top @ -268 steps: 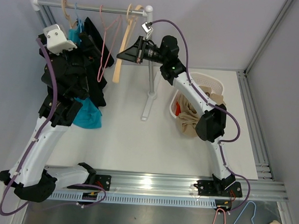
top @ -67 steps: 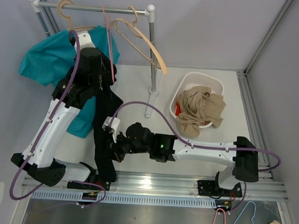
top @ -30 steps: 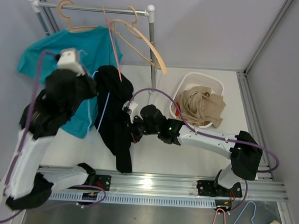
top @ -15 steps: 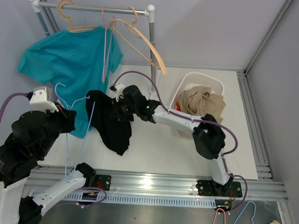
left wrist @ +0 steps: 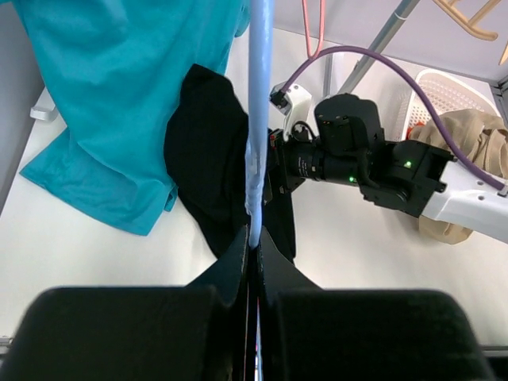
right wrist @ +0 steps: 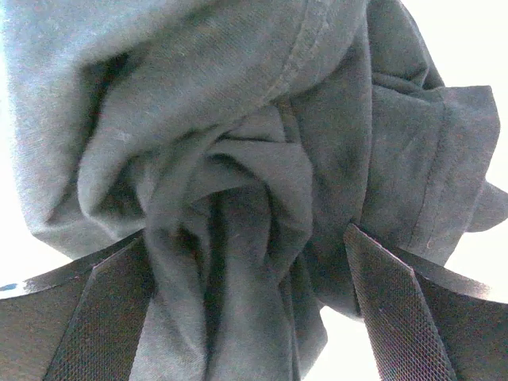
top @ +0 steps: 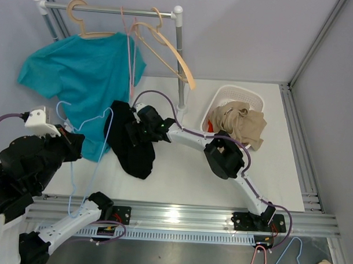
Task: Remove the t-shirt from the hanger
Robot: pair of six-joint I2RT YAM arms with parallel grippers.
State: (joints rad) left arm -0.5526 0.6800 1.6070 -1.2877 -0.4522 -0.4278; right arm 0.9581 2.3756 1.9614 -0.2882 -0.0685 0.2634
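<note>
Next, my right gripper moves down slightly and closes on the black t-shirt's bunched fold (top: 128,134) (right wrist: 236,238) just below it, because cloth already bulges between its fingers.
The black t-shirt (top: 135,156) lies in a crumpled heap on the white table, free of the hanger. My right gripper (top: 135,130) stands wide open over its top edge. In the right wrist view the dark cloth (right wrist: 238,159) bulges between the spread fingers (right wrist: 401,317) of that gripper (right wrist: 250,317). My left gripper (left wrist: 255,242) is shut on the light blue wire hanger (left wrist: 259,119). From above, the bare hanger (top: 107,135) hangs left of the shirt, at my left gripper (top: 71,144).
A teal t-shirt (top: 80,65) hangs on a wooden hanger from the rack (top: 111,10), beside a pink hanger (top: 130,49) and a bare wooden one (top: 168,47). The rack's post (top: 179,80) stands behind the right arm. A white basket (top: 256,100) holds beige cloth (top: 237,125).
The right gripper has opened and moved back and left; the black shirt has settled on the table. The left arm has drawn the blue hanger away to the left, clear of the shirt.
</note>
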